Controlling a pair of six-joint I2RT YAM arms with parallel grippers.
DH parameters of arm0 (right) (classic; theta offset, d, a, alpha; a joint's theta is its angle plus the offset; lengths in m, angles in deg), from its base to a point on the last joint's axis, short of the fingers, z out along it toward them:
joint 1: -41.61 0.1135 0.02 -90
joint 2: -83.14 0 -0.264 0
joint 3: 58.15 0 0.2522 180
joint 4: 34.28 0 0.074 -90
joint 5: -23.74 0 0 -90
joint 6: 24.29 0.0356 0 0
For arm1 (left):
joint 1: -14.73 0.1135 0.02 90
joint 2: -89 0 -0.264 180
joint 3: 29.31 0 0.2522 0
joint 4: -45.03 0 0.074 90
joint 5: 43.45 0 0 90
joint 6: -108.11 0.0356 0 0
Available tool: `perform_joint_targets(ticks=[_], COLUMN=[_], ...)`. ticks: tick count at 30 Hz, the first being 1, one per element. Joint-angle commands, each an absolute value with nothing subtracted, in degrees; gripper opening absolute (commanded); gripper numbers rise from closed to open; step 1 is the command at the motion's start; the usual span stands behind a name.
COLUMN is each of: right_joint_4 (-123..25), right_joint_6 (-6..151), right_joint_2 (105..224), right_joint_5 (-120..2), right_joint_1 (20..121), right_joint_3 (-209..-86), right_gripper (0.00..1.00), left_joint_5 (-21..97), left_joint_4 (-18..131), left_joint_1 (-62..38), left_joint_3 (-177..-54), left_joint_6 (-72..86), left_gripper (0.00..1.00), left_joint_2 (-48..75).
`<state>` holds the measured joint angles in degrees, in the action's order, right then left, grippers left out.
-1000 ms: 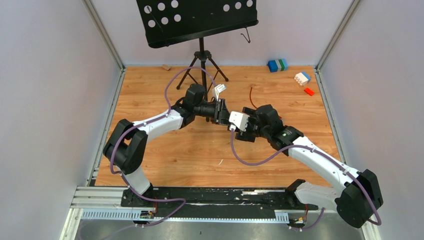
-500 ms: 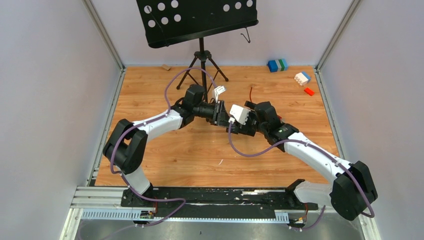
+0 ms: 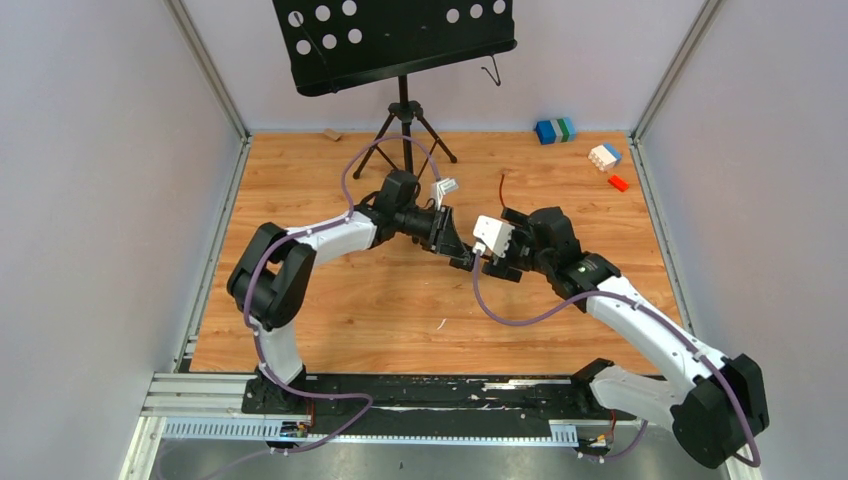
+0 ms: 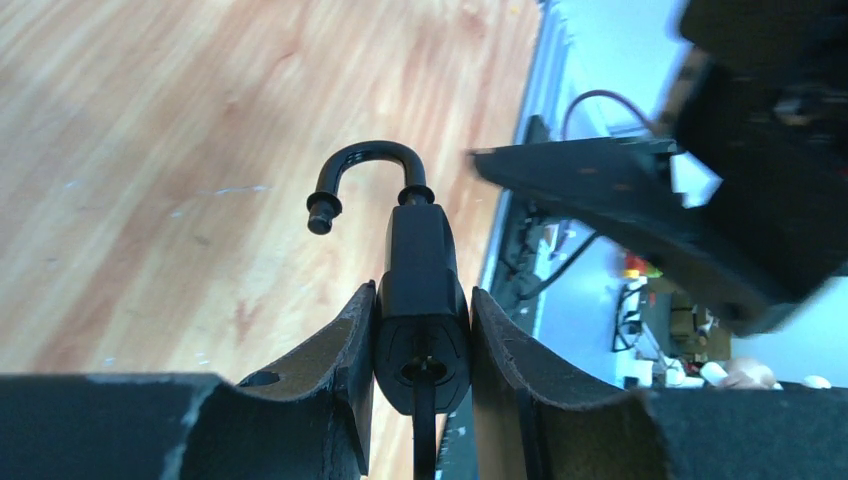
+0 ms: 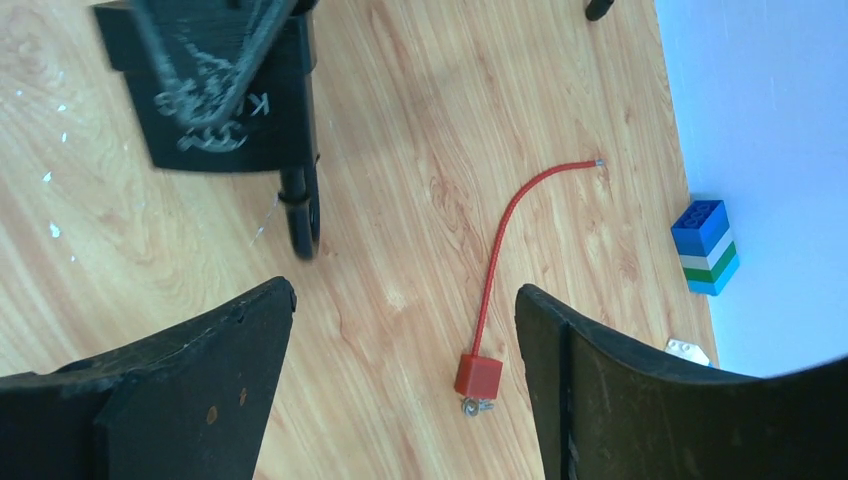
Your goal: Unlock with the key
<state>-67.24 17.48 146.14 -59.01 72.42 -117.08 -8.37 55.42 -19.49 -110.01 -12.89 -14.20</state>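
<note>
My left gripper should next lower and release the black padlock [image 4: 420, 250] on the wooden floor below, as its shackle is already swung open.
My left gripper [image 4: 421, 292] is shut on a black padlock [image 4: 420, 250] and holds it above the wooden floor. The padlock's shackle [image 4: 365, 165] stands swung open like a hook. A dark key [image 4: 425, 440] sticks out of the keyhole toward the camera. My right gripper [image 5: 405, 295] is open and empty, just right of the left gripper [image 3: 452, 245] in the top view. The padlock's shackle [image 5: 303, 215] shows at the upper left of the right wrist view.
A red cable lock [image 5: 478, 375] with a small key lies on the floor below the right gripper. A black music stand [image 3: 400, 40] stands at the back. Toy blocks [image 3: 555, 130] and a red brick [image 3: 618, 183] lie back right.
The left arm has reached further right with the padlock. The right gripper has drawn back a little to the right, away from the padlock.
</note>
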Motion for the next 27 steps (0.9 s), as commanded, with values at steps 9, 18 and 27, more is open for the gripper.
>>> perform_joint_targets(ticks=[9,18,27], right_joint_4=[-71.4,-71.0,-71.7], right_joint_6=[16.5,17.0,17.5], right_joint_2=[139.4,139.9,141.3], right_joint_5=[-57.0,-56.1,-56.5], right_joint_1=[69.1,68.0,68.1], right_joint_3=[-114.4,-113.7,-114.4], right_gripper=[0.82,0.82,0.82], left_joint_5=[-5.4,-5.6,-4.9], left_joint_4=[56.0,51.7,51.7], left_joint_1=[-18.9,-18.8,-18.8], left_joint_3=[-115.4,-106.2,-106.2], left_joint_6=[2.4,-0.8,-6.5], left_gripper=[0.00,0.00,0.03], left_joint_2=[-23.6,-21.9,-25.3])
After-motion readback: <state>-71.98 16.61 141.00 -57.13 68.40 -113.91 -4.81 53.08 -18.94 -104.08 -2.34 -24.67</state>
